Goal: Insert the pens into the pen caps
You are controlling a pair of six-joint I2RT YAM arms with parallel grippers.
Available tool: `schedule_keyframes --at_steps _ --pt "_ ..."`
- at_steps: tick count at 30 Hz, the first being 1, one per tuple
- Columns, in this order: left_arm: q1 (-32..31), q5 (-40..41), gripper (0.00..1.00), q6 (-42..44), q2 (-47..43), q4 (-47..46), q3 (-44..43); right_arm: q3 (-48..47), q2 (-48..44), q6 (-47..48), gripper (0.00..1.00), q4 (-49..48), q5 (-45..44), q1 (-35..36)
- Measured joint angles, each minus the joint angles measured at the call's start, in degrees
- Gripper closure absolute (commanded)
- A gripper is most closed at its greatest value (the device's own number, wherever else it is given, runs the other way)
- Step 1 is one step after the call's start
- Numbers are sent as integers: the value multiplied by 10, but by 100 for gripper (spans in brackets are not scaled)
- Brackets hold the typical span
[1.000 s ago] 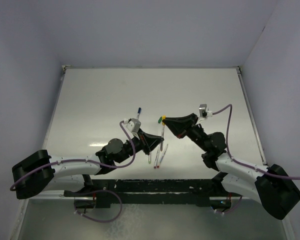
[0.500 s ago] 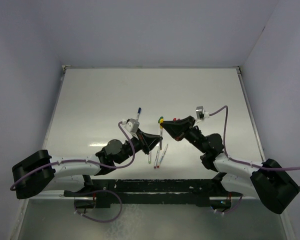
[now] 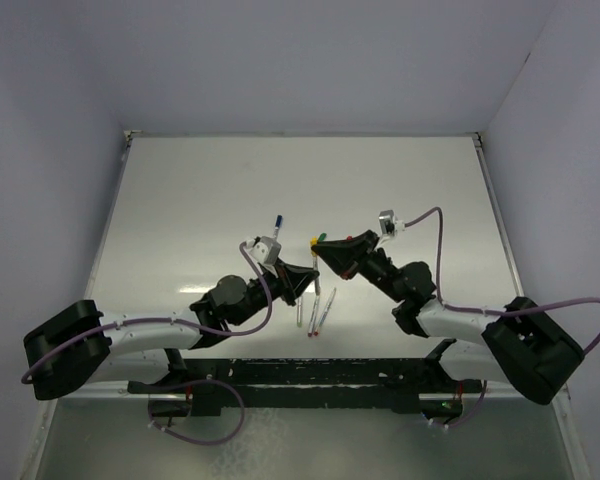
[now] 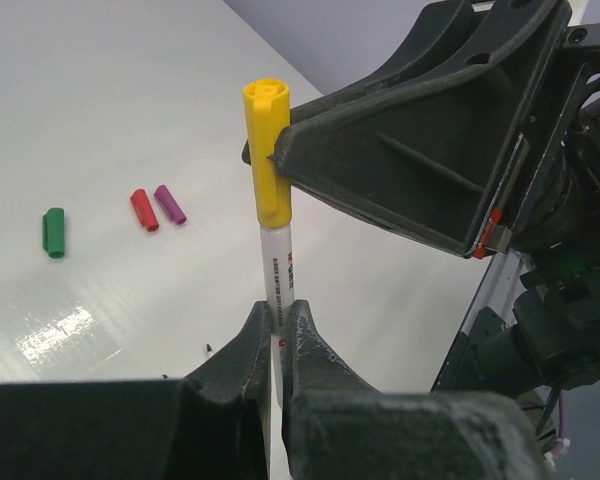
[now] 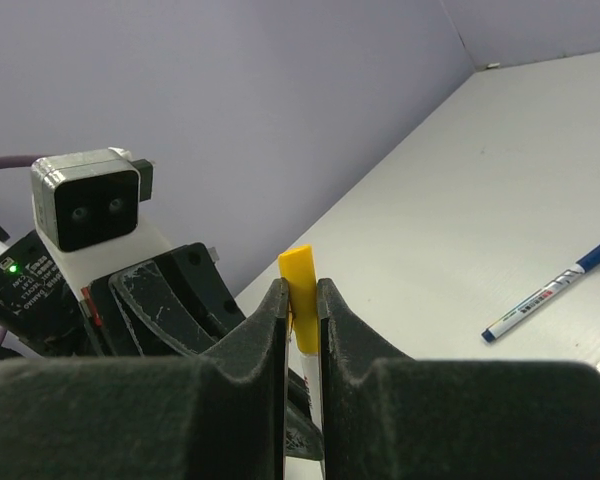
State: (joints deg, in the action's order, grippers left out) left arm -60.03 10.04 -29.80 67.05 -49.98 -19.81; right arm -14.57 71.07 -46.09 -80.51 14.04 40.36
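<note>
Next, my left gripper moves outward and down to release the yellow-capped pen on the bare tabletop [image 3: 263, 226] beside the blue-capped pen, since that spot lies outward and below.
My left gripper [image 3: 305, 281] is shut on the whitish barrel of a pen [image 4: 278, 262] and holds it upright off the table; its jaws also show in the left wrist view [image 4: 277, 318]. My right gripper [image 3: 320, 250] is shut on the yellow cap [image 5: 301, 292], which sits on the top end of that pen [image 4: 265, 150]. Its fingers [image 4: 410, 150] press the cap from the right. A green cap [image 4: 53, 231], a red cap [image 4: 143, 209] and a purple cap [image 4: 170, 204] lie loose on the table.
A pen with a blue cap on it [image 3: 277, 222] lies on the table behind the left gripper, also in the right wrist view [image 5: 555, 288]. Three uncapped pens [image 3: 314, 316] lie side by side near the table's front edge between the arms.
My right gripper has moved left and a little down with the yellow cap, closing on the pen held by the left gripper. The left arm has barely moved.
</note>
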Motion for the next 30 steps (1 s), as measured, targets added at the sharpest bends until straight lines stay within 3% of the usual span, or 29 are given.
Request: schedule_keyframes --at_steps 25,30 --pt "53 -29 100 24 -71 116 -6 -54 23 71 100 76 -76 61" --pt "60 -21 100 13 -73 166 -31 -97 4 90 98 171 -94 65"
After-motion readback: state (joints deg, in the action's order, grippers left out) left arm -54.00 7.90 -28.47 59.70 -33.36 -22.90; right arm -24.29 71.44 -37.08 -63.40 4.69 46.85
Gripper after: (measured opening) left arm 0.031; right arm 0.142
